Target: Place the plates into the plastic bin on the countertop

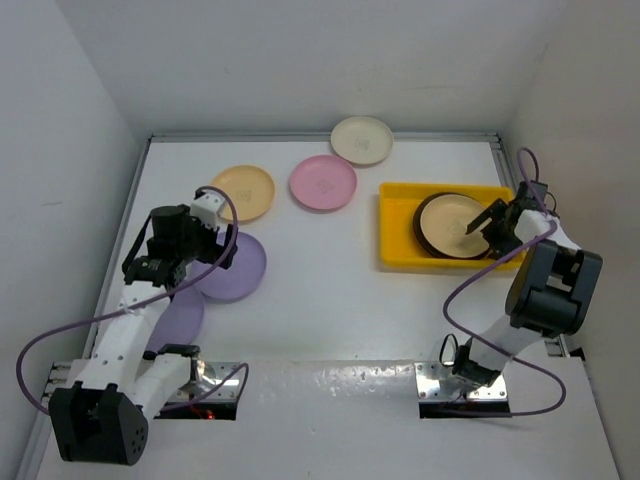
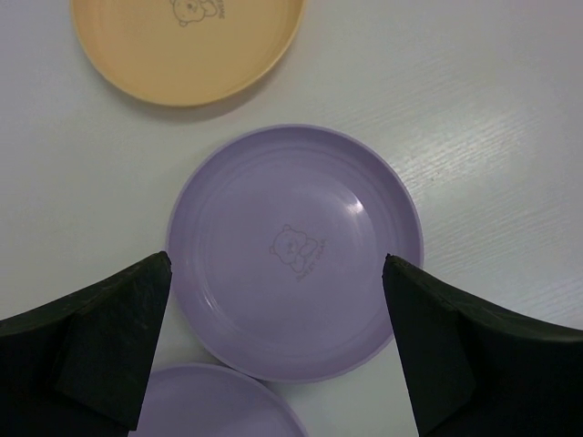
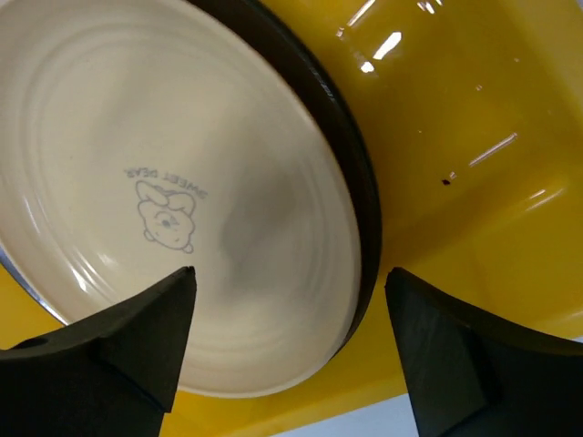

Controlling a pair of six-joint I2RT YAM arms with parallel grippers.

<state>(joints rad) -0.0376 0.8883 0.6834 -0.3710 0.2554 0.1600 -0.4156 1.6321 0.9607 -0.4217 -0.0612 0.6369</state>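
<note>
The left gripper swings down and to the left in the top view to the rim of the nearer purple plate [image 1: 181, 320] [image 2: 217, 405] next, away from the neighbour plate.
The yellow plastic bin [image 1: 397, 215] stands at the right of the countertop [image 1: 330, 300]. A cream plate, on top of a dark one [image 1: 450, 225], lies in it. My right gripper [image 1: 490, 222] is open and empty just above that plate's right edge; in the right wrist view the plate [image 3: 173, 191] and bin floor [image 3: 455, 137] lie under the spread gripper [image 3: 290, 273]. My left gripper [image 1: 215, 240] is open and empty above a purple plate [image 1: 235, 268], which fills the left wrist view [image 2: 296, 250] between the jaws of the gripper [image 2: 278, 264].
A second purple plate [image 1: 180, 315] lies nearer, touching or just beside the first, and shows in the left wrist view [image 2: 219, 405]. A yellow-orange plate [image 1: 245, 192], a pink plate [image 1: 322, 183] and a cream plate [image 1: 362, 140] lie further back. White walls enclose the counter.
</note>
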